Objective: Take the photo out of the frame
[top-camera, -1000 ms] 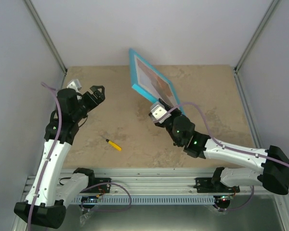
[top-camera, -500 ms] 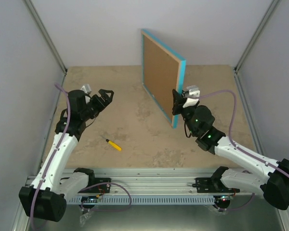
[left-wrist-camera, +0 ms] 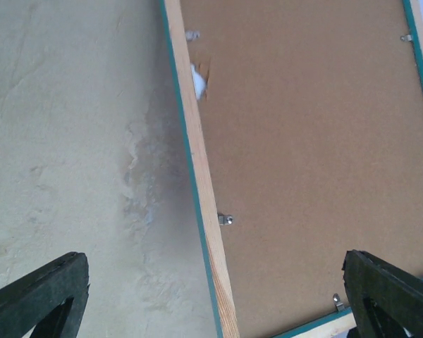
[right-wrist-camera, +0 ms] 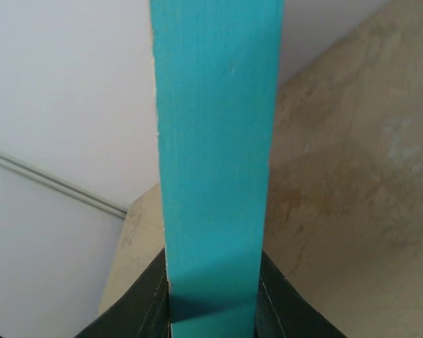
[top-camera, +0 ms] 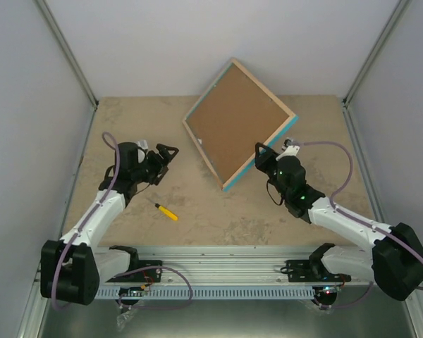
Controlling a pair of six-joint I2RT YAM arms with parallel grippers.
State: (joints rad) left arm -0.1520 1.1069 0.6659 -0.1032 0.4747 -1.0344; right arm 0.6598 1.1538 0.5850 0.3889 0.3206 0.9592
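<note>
My right gripper brings the frame down toward the beige table next, then releases its turquoise edge there, since the frame is still tilted above the table.
The frame [top-camera: 238, 125] is held off the table with its back up: a brown backing board inside a light wood border with turquoise edges. My right gripper [top-camera: 262, 160] is shut on its lower right edge; the right wrist view shows the turquoise edge [right-wrist-camera: 215, 162] clamped between both fingers. My left gripper [top-camera: 168, 156] is open and empty, just left of the frame. The left wrist view shows the wood border [left-wrist-camera: 204, 190], the backing board [left-wrist-camera: 317, 155] and small metal tabs [left-wrist-camera: 225, 220]. The photo is hidden behind the backing.
A small yellow-handled screwdriver [top-camera: 166, 210] lies on the beige table in front of the left arm. Grey walls close in the back and both sides.
The right arm has turned the frame over, from picture side showing to edge-on to back side up, and lowered it. The left gripper has moved right toward the frame.
</note>
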